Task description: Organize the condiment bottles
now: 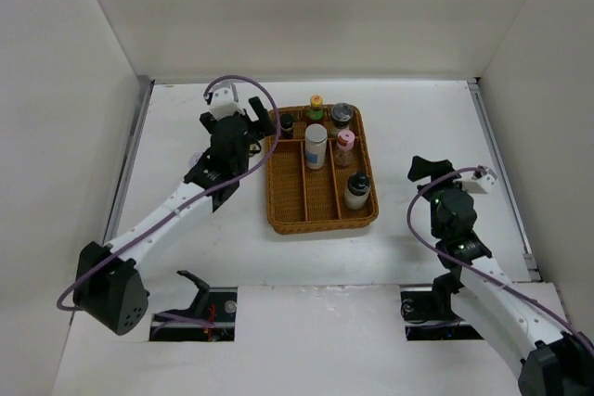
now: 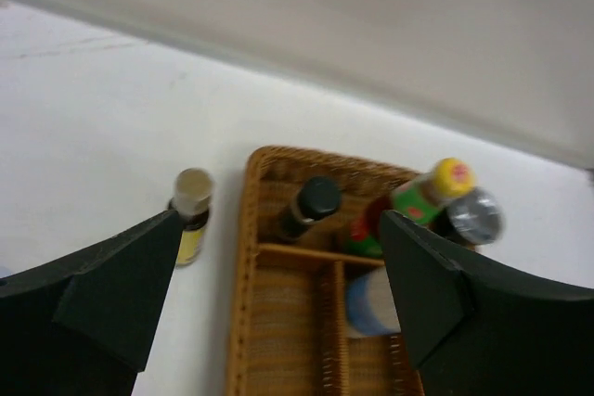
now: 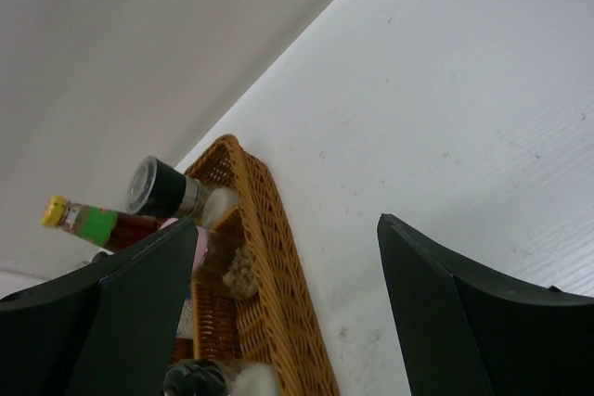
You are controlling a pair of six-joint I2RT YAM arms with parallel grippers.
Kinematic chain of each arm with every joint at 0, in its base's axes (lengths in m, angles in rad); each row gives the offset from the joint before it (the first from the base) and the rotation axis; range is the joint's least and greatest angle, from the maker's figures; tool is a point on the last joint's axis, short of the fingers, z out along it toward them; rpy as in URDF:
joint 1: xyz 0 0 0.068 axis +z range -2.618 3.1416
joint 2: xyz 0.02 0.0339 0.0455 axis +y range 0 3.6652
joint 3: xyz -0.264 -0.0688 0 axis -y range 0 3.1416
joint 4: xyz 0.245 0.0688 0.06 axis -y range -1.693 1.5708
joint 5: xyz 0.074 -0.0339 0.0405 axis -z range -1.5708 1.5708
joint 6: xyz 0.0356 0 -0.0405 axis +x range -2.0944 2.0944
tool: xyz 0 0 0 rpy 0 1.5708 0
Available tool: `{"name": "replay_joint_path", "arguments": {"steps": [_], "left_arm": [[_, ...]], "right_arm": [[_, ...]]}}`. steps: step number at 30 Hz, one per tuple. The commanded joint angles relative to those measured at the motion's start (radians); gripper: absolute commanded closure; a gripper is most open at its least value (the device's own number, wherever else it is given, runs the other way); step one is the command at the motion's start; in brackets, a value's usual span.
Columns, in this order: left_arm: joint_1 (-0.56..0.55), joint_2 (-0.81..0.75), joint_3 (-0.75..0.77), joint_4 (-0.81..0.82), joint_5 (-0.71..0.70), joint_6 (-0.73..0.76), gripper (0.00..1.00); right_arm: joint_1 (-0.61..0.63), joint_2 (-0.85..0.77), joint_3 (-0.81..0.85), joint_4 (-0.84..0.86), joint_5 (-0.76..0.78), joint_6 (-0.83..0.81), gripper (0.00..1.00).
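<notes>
The yellow-labelled bottle is standing outside the tray (image 2: 241, 322), below and to the left in the wrist view, so my left gripper should next go down that way onto its pale cap (image 2: 194, 185).
Several condiment bottles stand in the wicker tray (image 1: 277, 194): a small black-capped one (image 1: 287, 122), a green yellow-capped one (image 1: 316, 106), a grey-capped jar (image 1: 342, 116), a white bottle (image 1: 316, 146), a pink-capped one (image 1: 345, 146) and a white black-capped one (image 1: 357, 190). My left gripper (image 1: 263, 127) is open and empty above the tray's far left corner. In the left wrist view a pale-capped, yellow-labelled bottle (image 2: 191, 216) stands on the table just left of the tray (image 2: 241, 322), by my left finger. My right gripper (image 1: 424, 172) is open and empty, right of the tray.
White walls close in the table on three sides. The tray's dividers (image 1: 303, 183) form long compartments, the left one without bottles. In the right wrist view the tray's right rim (image 3: 278, 266) lies between my fingers, bare table to its right.
</notes>
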Motion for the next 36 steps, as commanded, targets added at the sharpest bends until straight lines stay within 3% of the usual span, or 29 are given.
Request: {"name": "replay_joint_path", "arguments": {"steps": [1, 10, 19, 25, 31, 36], "left_arm": [[0.064, 0.076, -0.03, -0.117, 0.056, -0.001, 0.14], [0.169, 0.288, 0.043, -0.005, 0.053, 0.012, 0.3], [0.196, 0.437, 0.149, 0.05, 0.059, 0.035, 0.37], [0.196, 0.477, 0.195, 0.061, 0.059, 0.062, 0.5], [0.19, 0.466, 0.182, 0.051, 0.038, 0.064, 0.73], [0.178, 0.402, 0.149, 0.046, -0.001, 0.065, 0.8]], "right_arm": [[0.016, 0.023, 0.017, 0.092, -0.045, 0.003, 0.15], [0.031, 0.056, 0.026, 0.107, -0.052, -0.012, 0.14], [0.051, 0.091, 0.035, 0.133, -0.072, -0.023, 0.13], [0.064, 0.112, 0.04, 0.145, -0.075, -0.035, 0.13], [0.064, 0.12, 0.041, 0.145, -0.075, -0.034, 0.13], [0.067, 0.12, 0.041, 0.145, -0.074, -0.034, 0.13]]}}
